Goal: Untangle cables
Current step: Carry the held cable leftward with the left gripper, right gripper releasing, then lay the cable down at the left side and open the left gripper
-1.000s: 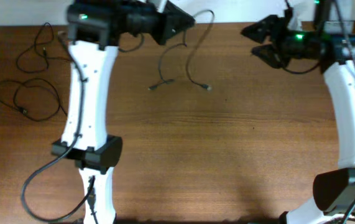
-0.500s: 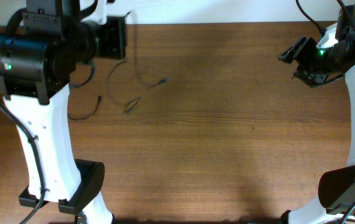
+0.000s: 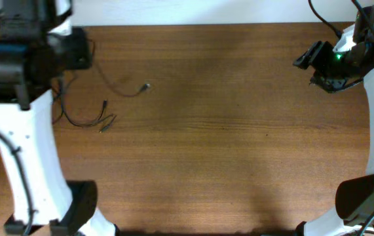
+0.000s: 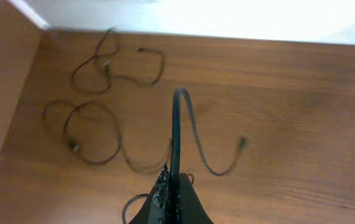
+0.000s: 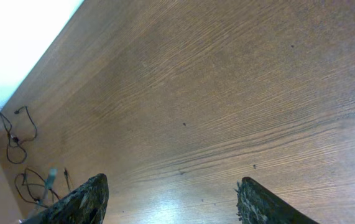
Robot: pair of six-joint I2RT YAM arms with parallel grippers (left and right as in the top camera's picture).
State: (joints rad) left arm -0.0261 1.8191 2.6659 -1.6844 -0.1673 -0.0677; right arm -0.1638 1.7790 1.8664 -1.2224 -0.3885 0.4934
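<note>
I will next lower the black cable with my left gripper back toward the brown side and the looped cable [image 3: 61,99] [image 4: 92,134], because the black cable still arches above the table.
My left gripper [image 4: 172,186] is shut on a black cable [image 4: 177,118]. The cable arches up from the jaws and drops to a connector [image 4: 242,143] on the wooden table. In the overhead view the left gripper [image 3: 80,51] is at the far left and the thin cable [image 3: 124,92] trails right from it to a connector [image 3: 146,86]. Two other thin black cables lie at the table's left end: one near the back edge [image 4: 112,68] and a looped one [image 4: 87,134]. My right gripper [image 3: 308,62] is open and empty at the far right [image 5: 174,202].
A brown side wall [image 4: 0,93] borders the table's left end and a white wall [image 4: 196,15] runs along the back edge. Loose cable ends [image 3: 106,121] lie beside the left arm's white link [image 3: 26,151]. The cables show small in the right wrist view [image 5: 15,134].
My left arm has swung from the table's back middle to the far left, dragging the held cable with it. The right gripper drew back to the right, then held still.
</note>
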